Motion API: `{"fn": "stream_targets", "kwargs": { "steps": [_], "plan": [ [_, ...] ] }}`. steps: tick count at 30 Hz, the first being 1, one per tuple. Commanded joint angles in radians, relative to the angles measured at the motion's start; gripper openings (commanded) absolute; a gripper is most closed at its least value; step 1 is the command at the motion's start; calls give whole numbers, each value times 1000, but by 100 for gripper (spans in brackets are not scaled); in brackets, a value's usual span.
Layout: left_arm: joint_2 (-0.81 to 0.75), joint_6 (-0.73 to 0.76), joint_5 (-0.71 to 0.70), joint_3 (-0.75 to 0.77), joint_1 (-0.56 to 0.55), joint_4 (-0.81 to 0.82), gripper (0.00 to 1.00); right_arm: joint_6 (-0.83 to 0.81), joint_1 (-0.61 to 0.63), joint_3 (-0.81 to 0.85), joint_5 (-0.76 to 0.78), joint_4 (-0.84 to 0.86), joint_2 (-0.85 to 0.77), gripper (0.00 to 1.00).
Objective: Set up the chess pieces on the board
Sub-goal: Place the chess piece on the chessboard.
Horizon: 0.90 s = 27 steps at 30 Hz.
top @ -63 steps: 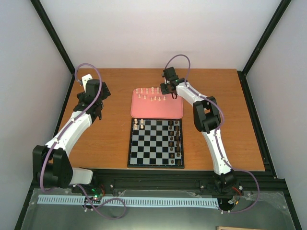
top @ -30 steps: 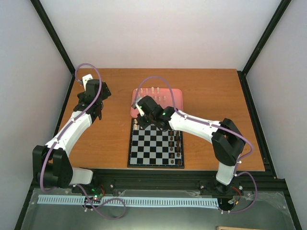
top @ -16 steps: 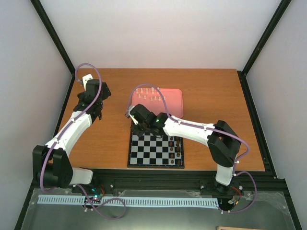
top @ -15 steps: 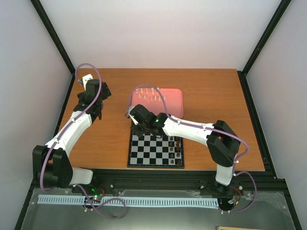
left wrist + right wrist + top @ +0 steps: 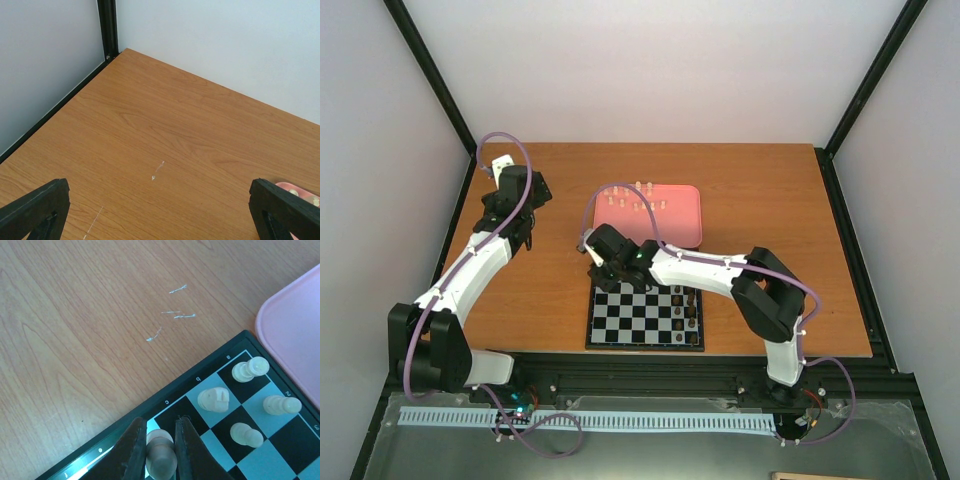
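The dark edge square beside the notched cream piece is empty, so my right gripper will next lower the cream chess piece onto it and let go there.
The board (image 5: 640, 322) lies at the table's near middle. My right gripper (image 5: 603, 266) is over its far left corner. In the right wrist view the gripper (image 5: 160, 440) is shut on a cream chess piece (image 5: 161, 456), held upright over the board's edge squares (image 5: 200, 371). Several cream pieces (image 5: 214, 399) stand on nearby squares. More cream pieces (image 5: 635, 200) stand on the pink tray (image 5: 670, 225). My left gripper (image 5: 515, 215) is open and empty over bare table at the left; its fingertips (image 5: 35, 210) show wide apart.
Dark brown pieces (image 5: 690, 300) stand along the board's right side. The pink tray lies just behind the board; its edge shows in the right wrist view (image 5: 295, 335) and its corner in the left wrist view (image 5: 300, 192). Walls and black frame posts bound the table.
My right arm swung from the pink tray over to the board's far left corner, carrying a cream piece. The left arm has not moved.
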Motion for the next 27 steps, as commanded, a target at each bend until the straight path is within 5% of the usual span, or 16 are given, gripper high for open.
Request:
{"fn": "stream_targets", "kwargs": {
  "steps": [1, 27],
  "plan": [
    [4, 5, 5, 44, -2, 5, 100, 12, 7, 6, -24, 32, 24, 10],
    [20, 1, 11, 48, -3, 11, 100, 7, 5, -26, 26, 94, 85, 10]
  ]
}}
